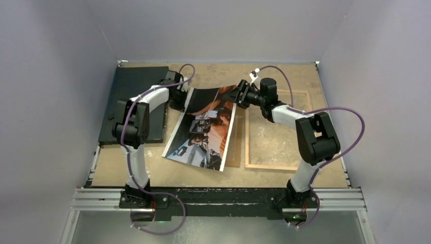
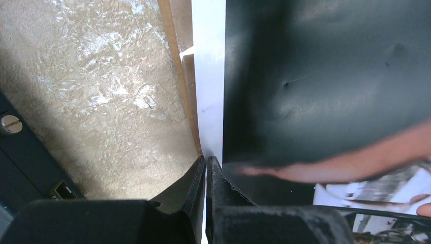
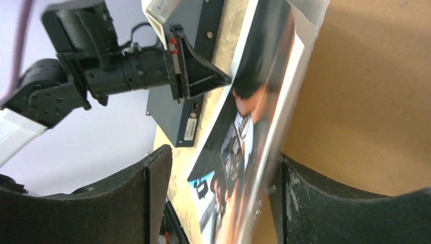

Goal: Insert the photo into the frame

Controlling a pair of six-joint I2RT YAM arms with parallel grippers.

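My right gripper stays beside the photo's far corner next and narrows its open fingers onto the edge of the clear sheet (image 1: pixel 235 105) (image 3: pixel 269 160), which stands edge-on between them.
The photo (image 1: pixel 203 127) is a dark, reddish print with a white border, lifted at its far edge and sloping down toward me in the middle of the table. My left gripper (image 1: pixel 181 99) is shut on its far left corner. The left wrist view shows the jaws (image 2: pixel 206 161) pinching the white border of the photo (image 2: pixel 325 76). My right gripper (image 1: pixel 238 95) is open at the far right corner. In the right wrist view (image 3: pixel 221 198) the photo's edge (image 3: pixel 254 117) stands between the jaws, close to the right finger (image 3: pixel 325 203). The frame (image 1: pixel 247 137) lies back-up at the right.
A brown fibreboard backing panel (image 1: pixel 237 147) lies under the photo's right side, against the frame; it fills the right of the right wrist view (image 3: pixel 376 101). A flat black board (image 1: pixel 134 96) lies at the far left. Grey walls enclose the table on three sides.
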